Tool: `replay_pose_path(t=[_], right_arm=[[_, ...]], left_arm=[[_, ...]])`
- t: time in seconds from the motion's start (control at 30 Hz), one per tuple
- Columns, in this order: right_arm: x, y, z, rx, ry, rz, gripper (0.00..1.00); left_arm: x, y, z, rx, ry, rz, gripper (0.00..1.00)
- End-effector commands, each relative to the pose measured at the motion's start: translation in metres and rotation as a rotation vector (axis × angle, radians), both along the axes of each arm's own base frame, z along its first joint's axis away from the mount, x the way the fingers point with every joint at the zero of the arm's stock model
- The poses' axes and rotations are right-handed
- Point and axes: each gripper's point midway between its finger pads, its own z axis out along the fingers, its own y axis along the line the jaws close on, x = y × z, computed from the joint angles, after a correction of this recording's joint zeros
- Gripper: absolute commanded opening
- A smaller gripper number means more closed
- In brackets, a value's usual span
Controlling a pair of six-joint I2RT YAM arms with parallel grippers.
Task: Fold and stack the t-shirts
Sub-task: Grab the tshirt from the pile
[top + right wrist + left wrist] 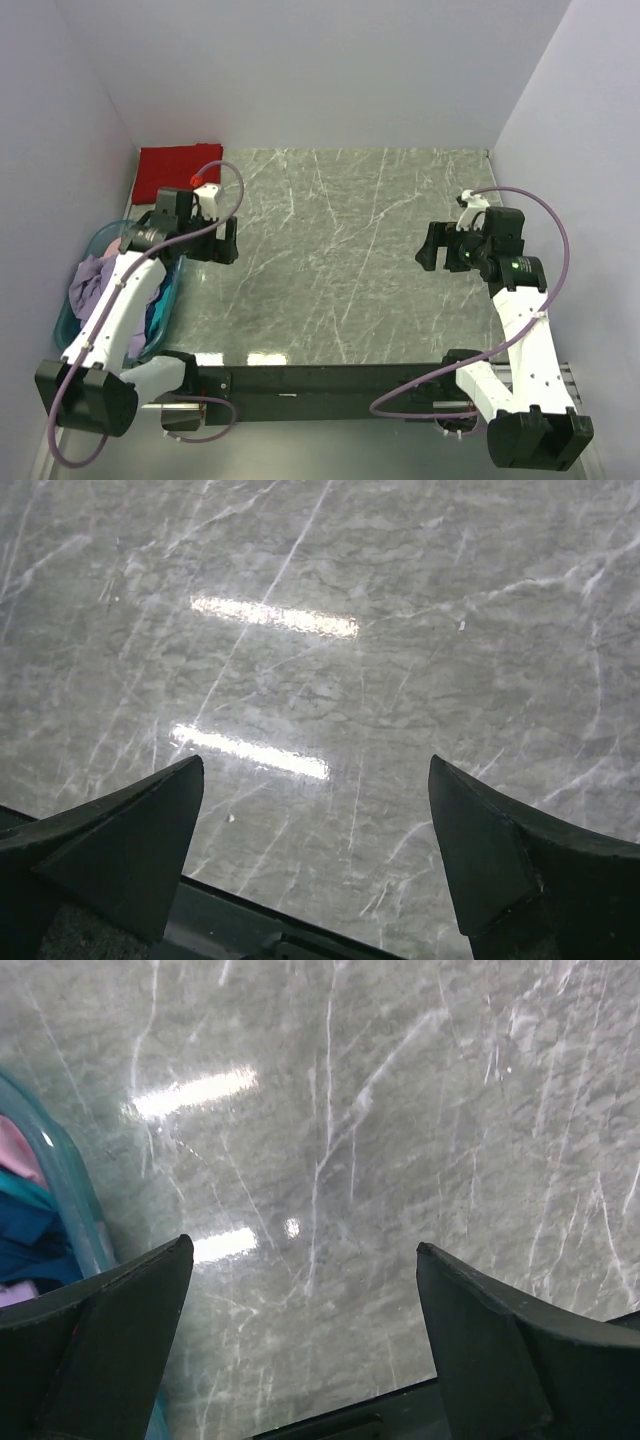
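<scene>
I will next bring my left gripper across the tub's rim and down to the bunched edge of the light purple t-shirt (pixel 90 283), which lies uppermost in the tub.
A folded red t-shirt (pixel 176 172) lies at the table's far left corner. A light purple t-shirt (pixel 90 283) is heaped with pink, dark blue and teal cloth in the tub (pixel 108 238) at the left; pink and teal cloth (pixel 22 1210) show at the left wrist view's edge. My left gripper (pixel 229 241) is open and empty above the table's left side, beside the tub; it also shows in the left wrist view (pixel 304 1260). My right gripper (pixel 431 246) is open and empty above the table's right side; it also shows in the right wrist view (pixel 315 772).
The translucent teal tub (pixel 70 1185) stands on the table's left side under my left arm. The grey marble table (pixel 340 260) has a dark front edge. White walls close in on the left, back and right.
</scene>
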Motion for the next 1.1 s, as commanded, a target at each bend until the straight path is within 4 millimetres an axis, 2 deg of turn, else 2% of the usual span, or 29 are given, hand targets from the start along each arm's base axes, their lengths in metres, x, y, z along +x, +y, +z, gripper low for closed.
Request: replay_pose_path(t=[0.0, 0.03, 0.07, 0.13, 0.23, 0.33, 0.37, 0.4, 0.43, 0.5, 0.57, 0.67, 0.77, 0.83, 0.97, 1.03, 1.07], right_arm=[[0.002, 0.004, 0.008, 0.0, -0.046, 0.049, 0.99], [0.002, 0.004, 0.008, 0.001, -0.047, 0.053, 0.99], [0.003, 0.006, 0.008, 0.006, -0.04, 0.063, 0.99], [0.005, 0.007, 0.004, 0.008, -0.012, 0.082, 0.99], [0.008, 0.01, 0.002, 0.021, 0.017, 0.099, 0.99], [0.009, 0.011, 0.002, 0.027, 0.029, 0.105, 0.99], [0.01, 0.01, 0.003, 0.027, 0.027, 0.103, 0.99], [0.01, 0.01, 0.003, 0.028, 0.029, 0.101, 0.99], [0.01, 0.01, 0.002, 0.027, 0.031, 0.101, 0.99], [0.011, 0.011, 0.001, 0.028, 0.033, 0.104, 0.99], [0.01, 0.011, 0.0, 0.029, 0.04, 0.104, 0.99], [0.011, 0.01, -0.004, 0.03, 0.054, 0.106, 0.99], [0.012, 0.009, -0.004, 0.025, 0.062, 0.103, 0.99], [0.011, 0.009, -0.005, 0.024, 0.063, 0.104, 0.99], [0.011, 0.01, -0.005, 0.027, 0.059, 0.105, 0.99], [0.011, 0.01, -0.005, 0.027, 0.056, 0.107, 0.99], [0.011, 0.01, -0.005, 0.028, 0.055, 0.106, 0.99]], left_arm=[[0.017, 0.004, 0.032, 0.004, -0.047, -0.001, 0.99], [0.019, 0.014, 0.024, 0.03, 0.004, 0.028, 0.99], [0.018, 0.037, 0.03, 0.042, 0.031, 0.068, 0.99], [0.017, 0.068, 0.031, 0.052, 0.057, 0.141, 0.99], [0.013, 0.134, 0.038, 0.148, 0.014, 0.298, 0.99], [0.009, 0.163, 0.025, 0.17, 0.048, 0.308, 0.99], [0.003, 0.187, 0.02, 0.174, 0.064, 0.351, 0.99], [0.003, 0.197, 0.016, 0.169, 0.07, 0.369, 0.99], [0.001, 0.215, 0.004, 0.149, 0.106, 0.408, 0.99], [0.001, 0.232, -0.008, 0.156, 0.124, 0.414, 0.99], [0.004, 0.247, -0.021, 0.135, 0.141, 0.424, 0.99], [0.011, 0.257, -0.038, 0.112, 0.162, 0.429, 0.99], [0.014, 0.262, -0.054, 0.082, 0.19, 0.446, 0.99], [0.014, 0.262, -0.061, 0.068, 0.208, 0.448, 0.96], [0.012, 0.255, -0.058, 0.032, 0.211, 0.438, 0.69], [0.015, 0.252, -0.045, 0.025, 0.187, 0.43, 0.6], [0.015, 0.251, -0.041, 0.016, 0.182, 0.431, 0.49]])
